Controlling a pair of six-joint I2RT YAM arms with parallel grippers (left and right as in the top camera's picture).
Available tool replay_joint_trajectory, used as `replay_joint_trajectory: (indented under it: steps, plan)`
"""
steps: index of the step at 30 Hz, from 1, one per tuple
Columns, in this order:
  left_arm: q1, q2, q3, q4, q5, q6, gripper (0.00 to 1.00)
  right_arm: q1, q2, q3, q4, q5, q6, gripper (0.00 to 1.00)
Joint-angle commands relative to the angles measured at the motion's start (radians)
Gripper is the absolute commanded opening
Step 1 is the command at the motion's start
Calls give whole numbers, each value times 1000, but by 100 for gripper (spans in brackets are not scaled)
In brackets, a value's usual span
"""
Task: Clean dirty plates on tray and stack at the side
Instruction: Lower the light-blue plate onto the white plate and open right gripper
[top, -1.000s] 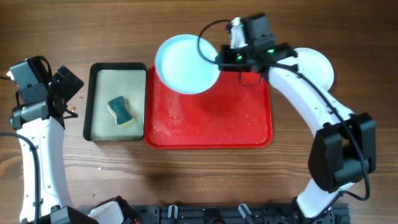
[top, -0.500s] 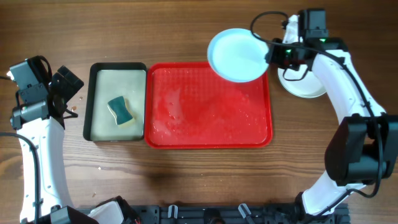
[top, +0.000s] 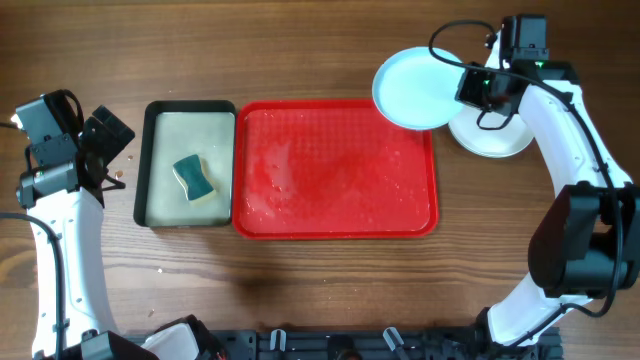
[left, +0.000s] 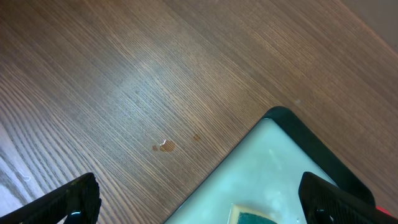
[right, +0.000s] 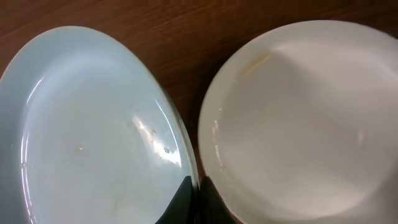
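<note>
The turquoise plate should go down onto the white plate (top: 495, 140) next, after my right gripper moves away from the red tray and then lowers it.
My right gripper (top: 468, 84) is shut on the right rim of a pale turquoise plate (top: 415, 88) and holds it in the air over the red tray's (top: 335, 210) far right corner. In the right wrist view the fingers (right: 198, 198) pinch that plate's (right: 87, 124) edge. A white plate (top: 495, 140) lies on the table right of the tray, partly under the held plate; it also shows in the right wrist view (right: 305, 118). The tray is wet and bears no plate. My left gripper (left: 199, 199) is open over the bare wood just left of the black-rimmed tray. A third plate is not in view.
A black-rimmed tray (top: 150, 160) with a pale inside stands left of the red tray and holds a yellow and teal sponge (top: 195, 178). A small brown stain (left: 164, 146) marks the wood near its corner.
My right gripper has carried the turquoise plate to the right, from over the tray's far left part to its far right corner beside the white plate. The left arm has not moved.
</note>
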Motion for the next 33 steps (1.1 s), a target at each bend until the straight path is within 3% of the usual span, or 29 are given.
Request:
replay_joint_trajectory:
  steps: [1,6,13,20,27,33]
  plan:
    - [5,-18,14,3,5,-10,100,-3,-30,5,7,161,-11,4]
    - [5,-18,14,3,5,-10,100,-17,7,5,49,322,-1,4]
    - [5,-18,14,3,5,-10,100,-191,18,5,57,37,103,4]
    - [5,-18,14,3,5,-10,100,-342,18,5,-30,26,120,4]
    - [5,-18,14,3,5,-10,100,-340,18,-15,-70,27,118,4]
    - [5,-18,14,3,5,-10,100,-332,19,-144,54,41,119,4]
